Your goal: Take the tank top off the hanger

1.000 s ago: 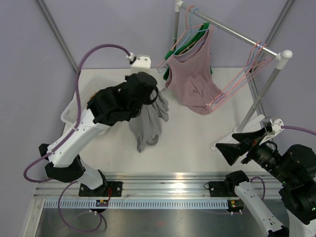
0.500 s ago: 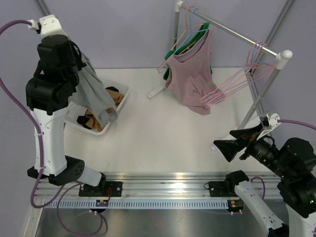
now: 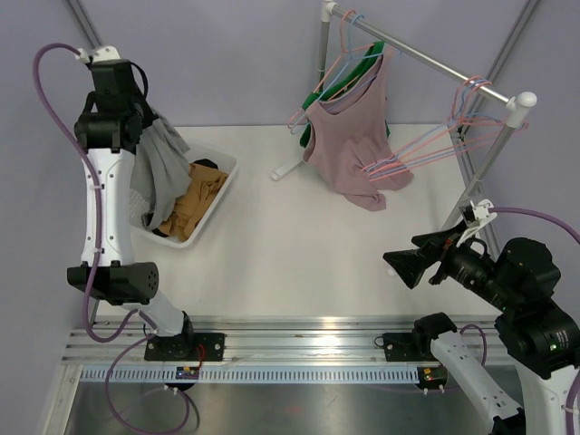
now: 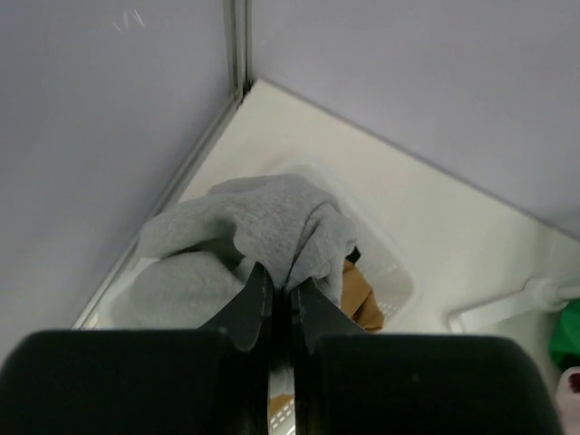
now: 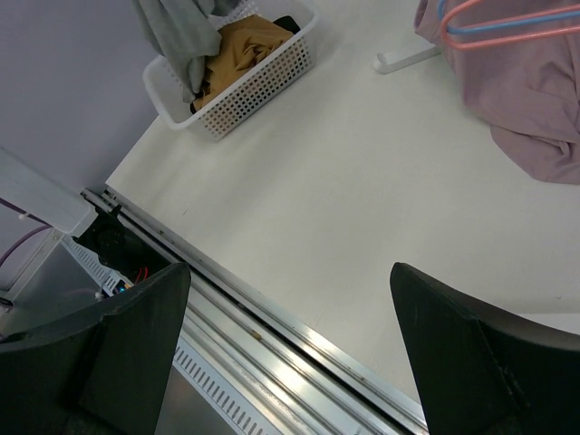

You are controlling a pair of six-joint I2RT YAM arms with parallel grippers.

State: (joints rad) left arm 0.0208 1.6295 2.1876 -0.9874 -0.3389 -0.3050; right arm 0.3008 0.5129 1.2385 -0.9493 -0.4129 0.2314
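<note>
My left gripper lowers the grey tank top into the white basket, onto the orange clothes (image 3: pixel 192 199) (image 4: pixel 359 297), next, since its fingers still pinch the cloth above the basket.
My left gripper (image 3: pixel 148 129) is shut on a grey tank top (image 3: pixel 161 170), which hangs from it down into the white basket (image 3: pixel 228 168) at the far left. In the left wrist view the jaws (image 4: pixel 279 286) pinch a fold of the grey cloth (image 4: pixel 263 216) above the basket (image 4: pixel 401 276). A pink tank top (image 3: pixel 353 145) hangs on a hanger (image 3: pixel 349 80) on the rack bar (image 3: pixel 426 59). My right gripper (image 3: pixel 408 263) is open and empty over the table's front right; its wrist view (image 5: pixel 290 268) shows bare table and rail between the fingers.
Orange clothes (image 3: pixel 195 201) lie in the basket, also seen in the right wrist view (image 5: pixel 240 41). Empty pink and blue hangers (image 3: pixel 426 156) hang at the rack's right end, touching the pink top. The rack's white foot (image 3: pixel 288 169) rests on the table.
My left arm carried the grey tank top from the table's middle to the far left and held it over the basket. My right gripper shifted slightly left.
</note>
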